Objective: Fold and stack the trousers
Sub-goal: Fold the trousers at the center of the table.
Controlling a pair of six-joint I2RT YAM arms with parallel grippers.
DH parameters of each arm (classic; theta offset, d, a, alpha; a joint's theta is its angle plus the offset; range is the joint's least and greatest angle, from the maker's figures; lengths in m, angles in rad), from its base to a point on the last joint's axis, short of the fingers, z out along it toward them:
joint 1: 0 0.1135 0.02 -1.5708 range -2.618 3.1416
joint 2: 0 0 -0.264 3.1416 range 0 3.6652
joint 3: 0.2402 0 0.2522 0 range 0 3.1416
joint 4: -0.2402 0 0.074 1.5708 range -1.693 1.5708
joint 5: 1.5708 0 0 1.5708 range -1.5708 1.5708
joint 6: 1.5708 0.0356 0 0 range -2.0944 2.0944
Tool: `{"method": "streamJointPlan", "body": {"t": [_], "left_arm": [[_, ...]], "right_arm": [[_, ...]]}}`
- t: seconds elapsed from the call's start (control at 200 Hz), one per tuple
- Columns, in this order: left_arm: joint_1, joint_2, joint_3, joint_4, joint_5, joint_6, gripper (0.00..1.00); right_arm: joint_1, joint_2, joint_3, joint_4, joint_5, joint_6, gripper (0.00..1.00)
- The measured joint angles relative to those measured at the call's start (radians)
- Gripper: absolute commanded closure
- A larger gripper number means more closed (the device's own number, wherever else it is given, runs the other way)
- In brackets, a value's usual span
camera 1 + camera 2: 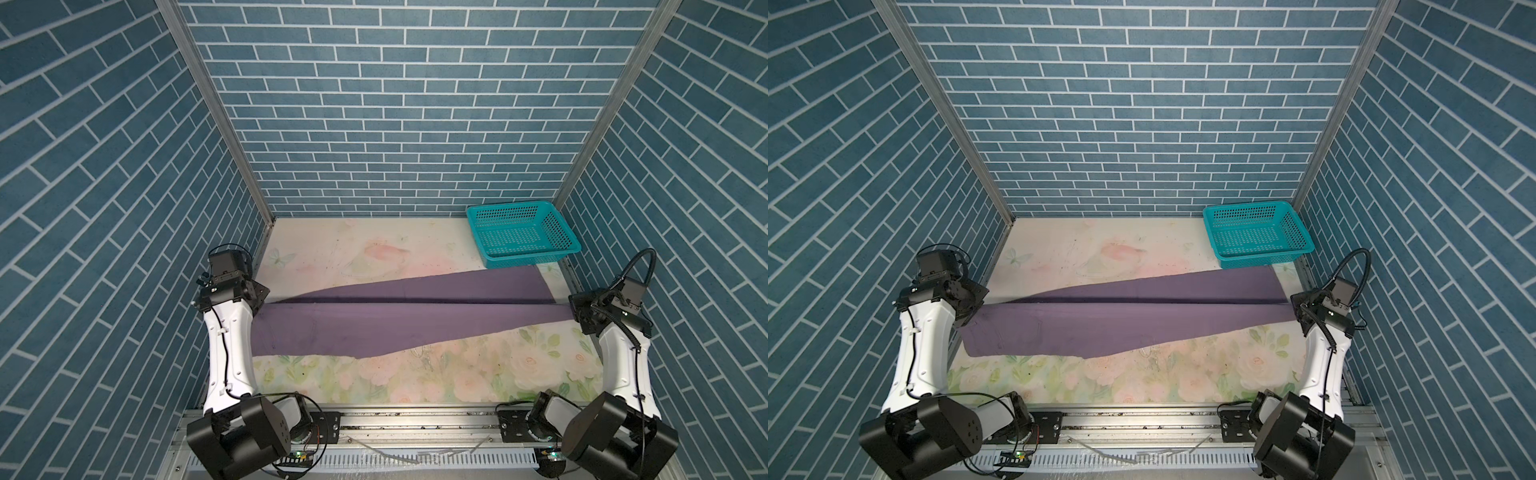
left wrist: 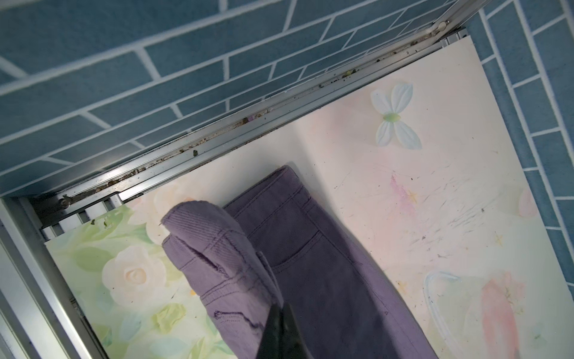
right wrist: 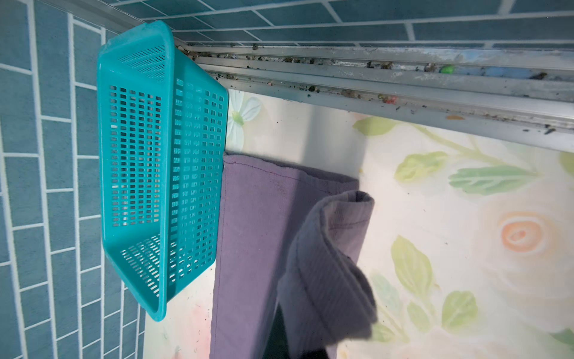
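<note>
The flat leg's end [image 1: 532,284] [image 3: 278,194] lies uncovered beside the basket, so my right gripper needs to move outward and down onto it and let go of the leg hem.
The muted-purple trousers [image 1: 395,320] [image 1: 1121,326] stretch across the table from left to right. One leg lies flat at the back. The other half is lifted off the mat along a taut ridge between both grippers. My left gripper [image 1: 261,298] [image 1: 976,304] is shut on the waistband end; the left wrist view shows its dark jaws [image 2: 279,310] pinched on a fold of the trousers [image 2: 217,255]. My right gripper [image 1: 575,309] [image 1: 1295,311] is shut on the leg hem. In the right wrist view the hanging hem [image 3: 329,264] hides most of that gripper [image 3: 279,337].
A teal perforated basket [image 1: 519,237] [image 1: 1254,232] [image 3: 155,161] stands in the back right corner, just behind the flat leg's end. Blue brick-pattern walls close in three sides. The floral table mat [image 1: 415,374] shows in front of the trousers.
</note>
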Motion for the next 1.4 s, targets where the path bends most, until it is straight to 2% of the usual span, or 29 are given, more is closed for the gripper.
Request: {"method": "streamJointPlan", "body": {"t": [0.525, 1.07, 1.125, 1.185, 1.26, 1.305, 1.4], "left_arm": [[-0.123, 0.26, 0.039, 0.1, -0.098, -0.045, 1.0], [-0.187, 0.512, 0.153, 0.17, -0.146, -0.063, 1.0], [-0.191, 0.536, 0.161, 0.177, -0.15, -0.064, 1.0], [-0.195, 0.554, 0.164, 0.187, -0.155, -0.063, 1.0], [-0.197, 0.571, 0.165, 0.193, -0.16, -0.063, 0.93], [-0.198, 0.578, 0.167, 0.196, -0.162, -0.063, 0.86], [-0.194, 0.601, 0.189, 0.206, -0.19, -0.059, 0.63]], "right_arm": [[0.072, 0.293, 0.026, 0.159, 0.056, 0.0, 1.0], [0.164, 0.69, 0.251, 0.305, 0.047, 0.0, 1.0], [0.169, 0.721, 0.263, 0.315, 0.045, 0.002, 0.83], [0.171, 0.745, 0.27, 0.33, 0.048, 0.003, 0.73], [0.169, 0.765, 0.282, 0.353, 0.05, 0.009, 0.63], [0.17, 0.77, 0.292, 0.363, 0.051, 0.009, 0.59], [0.167, 0.779, 0.305, 0.395, 0.059, 0.01, 0.54]]}}
